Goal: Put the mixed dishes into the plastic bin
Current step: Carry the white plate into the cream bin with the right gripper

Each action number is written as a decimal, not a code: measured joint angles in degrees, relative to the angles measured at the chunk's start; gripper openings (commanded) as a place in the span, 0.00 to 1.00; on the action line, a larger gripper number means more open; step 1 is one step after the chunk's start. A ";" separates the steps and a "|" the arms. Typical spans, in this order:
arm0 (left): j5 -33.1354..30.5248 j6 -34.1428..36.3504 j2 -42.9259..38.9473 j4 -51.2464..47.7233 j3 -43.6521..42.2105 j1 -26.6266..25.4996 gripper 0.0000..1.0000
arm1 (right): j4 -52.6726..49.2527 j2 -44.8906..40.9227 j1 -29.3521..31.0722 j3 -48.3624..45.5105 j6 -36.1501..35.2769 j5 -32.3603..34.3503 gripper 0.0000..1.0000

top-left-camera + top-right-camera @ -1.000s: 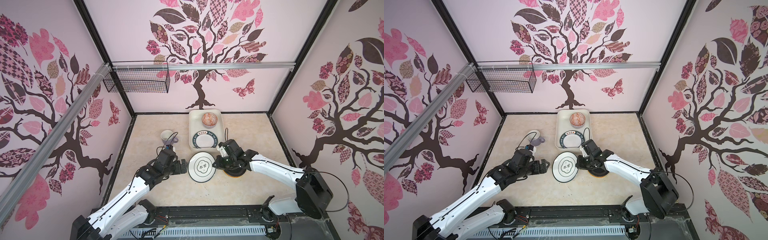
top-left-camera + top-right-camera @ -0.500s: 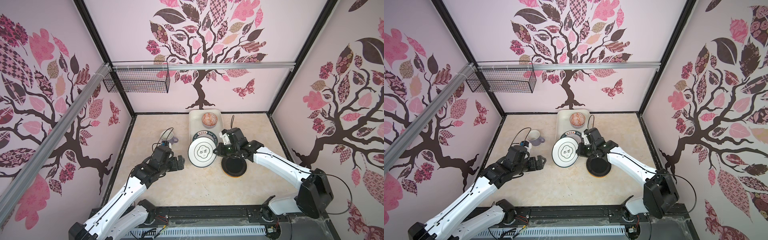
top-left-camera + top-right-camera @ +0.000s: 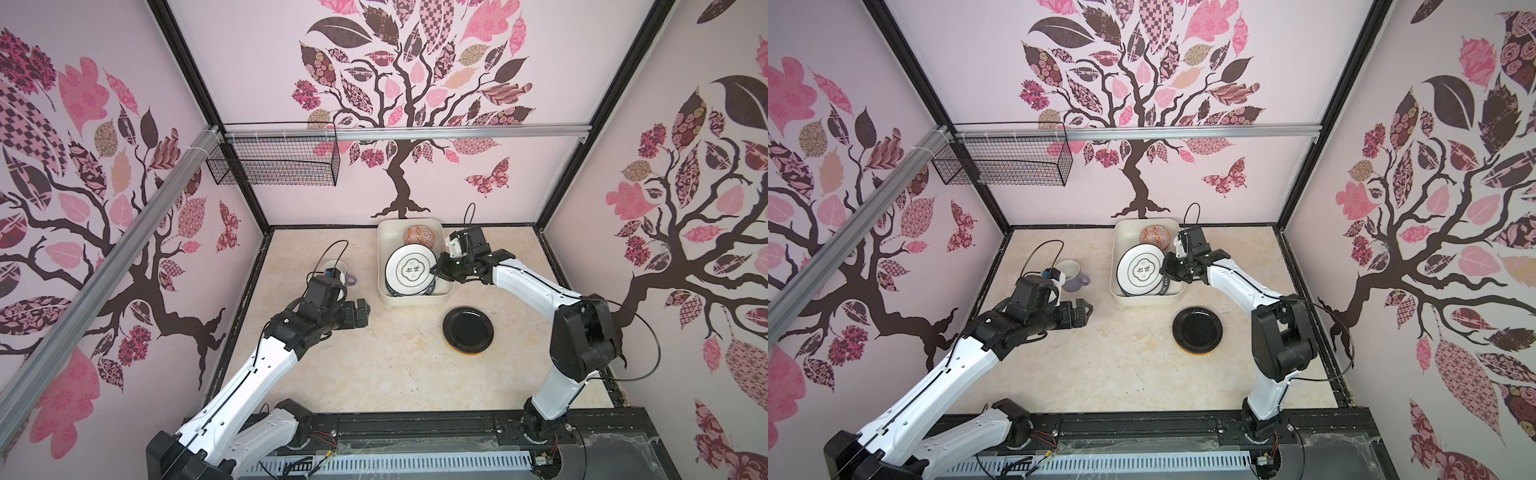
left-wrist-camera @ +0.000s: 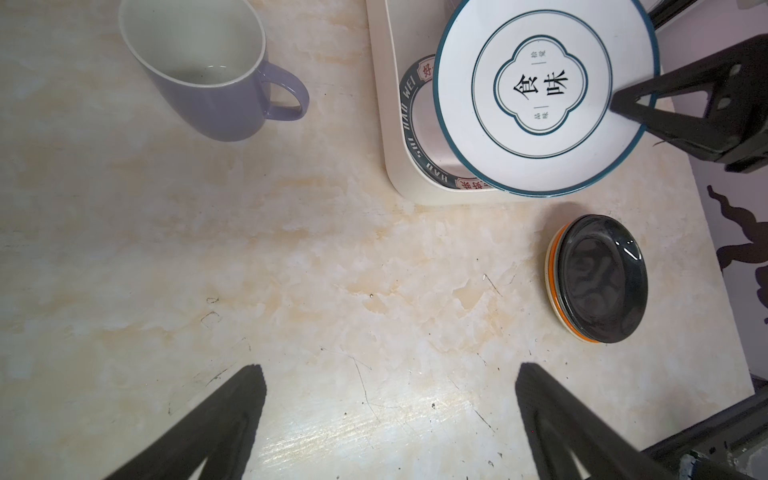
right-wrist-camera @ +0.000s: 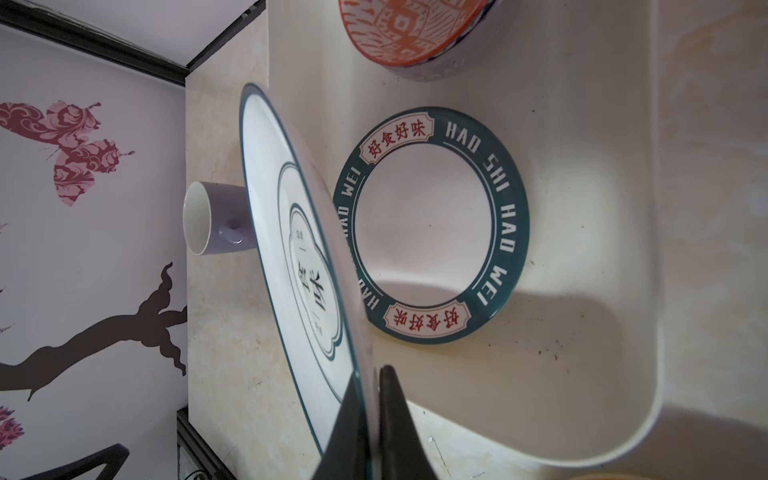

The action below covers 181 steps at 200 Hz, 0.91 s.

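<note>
The white black-ringed plate goes down into the bin in my right gripper next. Its rim comes free over the green-lettered plate (image 3: 1164,286), since that one lies flat beneath it.
My right gripper (image 3: 436,270) (image 5: 370,374) is shut on the rim of the white black-ringed plate (image 3: 409,272) (image 5: 291,232). The plate hangs tilted over the cream plastic bin (image 3: 380,266) (image 3: 1113,266). Under it in the bin lies the green-lettered plate (image 5: 432,224), and the orange-patterned bowl (image 3: 419,235) sits at the far end. A lavender mug (image 3: 1073,276) (image 4: 208,83) stands left of the bin. A black plate (image 3: 467,330) tops a stack over an orange plate (image 4: 555,266), in front of the bin. My left gripper (image 3: 365,313) (image 4: 390,390) is open over bare table.
A black wire mesh basket (image 3: 274,164) hangs from the aluminium rail high on the back wall, left of centre. Patterned walls close in the table on three sides. A black frame edge runs along the front.
The right gripper lifted the ringed plate off the table and carried it back over the bin. The left arm drew back to the left, away from the plate.
</note>
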 measured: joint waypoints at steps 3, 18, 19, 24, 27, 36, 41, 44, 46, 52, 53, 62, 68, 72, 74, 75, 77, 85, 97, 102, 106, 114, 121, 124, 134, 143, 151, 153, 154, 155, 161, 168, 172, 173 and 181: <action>-0.02 0.13 0.17 -0.04 0.00 0.04 0.98 | 0.00 0.52 -0.13 0.22 0.02 -0.11 0.03; 0.04 0.85 1.09 -0.02 0.00 0.28 0.98 | 0.22 2.67 -0.59 1.01 0.04 -0.57 0.03; 0.04 0.87 1.14 -0.02 0.00 0.28 0.98 | 0.24 2.82 -0.66 1.03 0.02 -0.57 0.03; 0.07 1.07 1.36 -0.04 0.00 0.35 0.98 | 0.35 3.45 -0.76 1.14 0.02 -0.70 0.03; 0.09 1.14 1.53 -0.02 0.00 0.42 0.98 | 0.42 3.74 -0.87 1.18 0.02 -0.70 0.03; 0.28 1.29 1.92 0.02 0.00 0.66 0.98 | 0.70 4.70 -1.01 1.20 0.04 -0.85 0.03; 0.42 1.42 2.14 0.04 0.00 0.76 0.98 | 0.92 5.18 -1.03 1.22 0.04 -0.90 0.03; 0.46 1.46 2.27 0.07 0.00 0.85 0.98 | 1.03 5.40 -1.03 1.27 0.04 -0.94 0.03; 0.50 1.49 2.38 0.09 0.00 0.92 0.98 | 1.11 5.60 -1.03 1.31 0.04 -0.92 0.03; 0.74 1.57 2.64 0.11 0.00 1.14 0.98 | 1.44 6.19 -1.03 1.40 0.04 -0.98 0.03; 0.83 1.57 2.69 0.11 0.00 1.16 0.98 | 1.51 6.34 -1.03 1.42 0.04 -0.98 0.03; 1.31 1.70 3.02 0.13 0.00 1.60 0.98 | 1.79 7.21 -1.03 1.53 0.02 -1.09 0.03; 1.64 1.86 3.17 0.17 0.00 1.92 0.98 | 1.86 7.76 -1.03 1.64 0.02 -1.11 0.03; 1.88 1.88 3.28 0.22 0.00 2.16 0.98 | 1.90 8.04 -1.03 1.75 0.00 -1.11 0.03; 2.05 1.95 3.30 0.24 0.00 2.32 0.98 | 1.92 8.24 -1.03 1.79 0.02 -1.09 0.03; 2.16 1.97 3.32 0.28 0.00 2.40 0.98 | 1.92 8.31 -1.03 1.81 0.00 -1.11 0.03; 2.21 1.97 3.32 0.31 0.00 2.49 0.98 | 1.90 8.48 -1.03 1.88 0.02 -1.11 0.03; 2.80 2.08 3.34 0.48 0.00 3.10 0.98 | 1.90 9.20 -1.03 2.19 -0.02 -1.14 0.03; 3.43 2.19 3.34 0.74 0.00 3.96 0.98 | 1.97 10.34 -1.03 2.64 -0.17 -1.20 0.03; 3.69 2.25 3.34 0.85 0.00 4.22 0.98 | 1.92 10.86 -1.03 2.93 -0.22 -1.22 0.03; 3.82 2.27 3.34 0.96 0.00 4.44 0.98 | 1.95 11.30 -1.03 3.17 -0.24 -1.27 0.03; 4.11 2.34 3.34 1.07 0.00 4.72 0.98 | 1.97 12.13 -1.05 3.69 -0.26 -1.33 0.03; 4.35 2.34 3.34 1.18 0.00 4.83 0.98 | 1.95 12.83 -1.09 4.22 -0.31 -1.44 0.04; 4.46 2.36 3.34 1.22 0.00 4.83 0.98 | 1.95 13.03 -1.11 4.44 -0.37 -1.53 0.04; 4.81 2.38 3.34 1.38 0.00 4.83 0.98 | 1.92 13.79 -1.18 5.20 -0.52 -1.73 0.04; 5.03 2.43 3.34 1.51 0.00 4.83 0.98 | 1.90 14.38 -1.20 5.86 -0.63 -1.90 0.06; 5.20 2.47 3.37 1.57 0.00 4.83 0.98 | 1.88 14.82 -1.25 6.36 -0.74 -1.97 0.07; 5.25 2.47 3.37 1.57 0.00 4.83 0.98 | 1.88 14.91 -1.25 6.45 -0.81 -1.95 0.07; 5.27 2.47 3.37 1.57 0.00 4.83 0.98 | 1.84 15.02 -1.25 6.54 -0.85 -1.97 0.07; 5.29 2.47 3.37 1.60 0.00 4.83 0.98 | 1.81 15.06 -1.27 6.60 -0.85 -1.97 0.07; 5.35 2.49 3.37 1.62 0.00 4.83 0.98 | 1.60 15.39 -1.29 6.91 -0.96 -1.97 0.08; 5.40 2.49 3.37 1.66 0.00 4.85 0.98 | 1.44 15.65 -1.31 7.19 -1.07 -1.95 0.10; 5.40 2.49 3.37 1.70 0.00 4.85 0.98 | 1.29 15.76 -1.33 7.32 -1.11 -1.95 0.11; 5.40 2.49 3.37 1.73 0.00 4.85 0.98 | 1.27 15.78 -1.36 7.34 -1.14 -1.95 0.12; 5.46 2.49 3.37 1.79 0.00 4.85 0.98 | 0.98 15.91 -1.36 7.52 -1.29 -1.79 0.14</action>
